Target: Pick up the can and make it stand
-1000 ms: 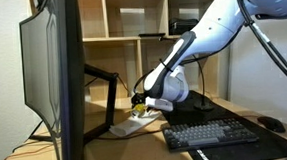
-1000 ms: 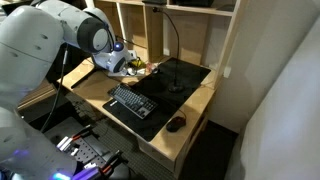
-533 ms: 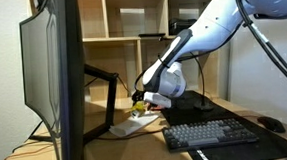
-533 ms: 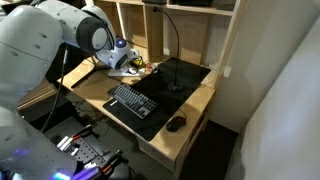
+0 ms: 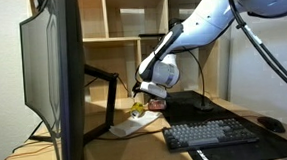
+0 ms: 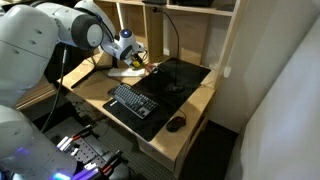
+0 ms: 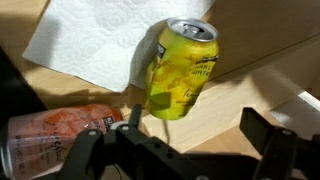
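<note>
The can is still standing below my fingertips, so my gripper will next go down, open and tilt more steeply downward so that its fingers are on both sides of the yellow-green can's body (image 5: 137, 108) (image 7: 182, 72).
The yellow-green can (image 7: 182, 68) appears to stand upright on the wooden desk, its silver top showing, at the edge of a white paper towel (image 7: 105, 35). It shows small in both exterior views (image 5: 138, 107) (image 6: 138, 68). My gripper (image 7: 195, 120) is open and empty. It hangs above and just in front of the can, touching nothing. Its dark fingers (image 7: 132, 118) frame the bottom of the wrist view. In an exterior view the gripper (image 5: 145, 89) is raised a little above the can.
A pinkish-red drink can lies on its side beside the yellow-green can. A black keyboard (image 5: 212, 134) (image 6: 132, 102) and mouse (image 5: 272, 124) sit on a dark mat (image 6: 178, 78). A monitor (image 5: 58, 75) blocks one side. Wooden shelves (image 5: 140, 15) stand behind.
The arm has risen and drawn back from the desk. The can stays on the desk below, free of the open fingers.
</note>
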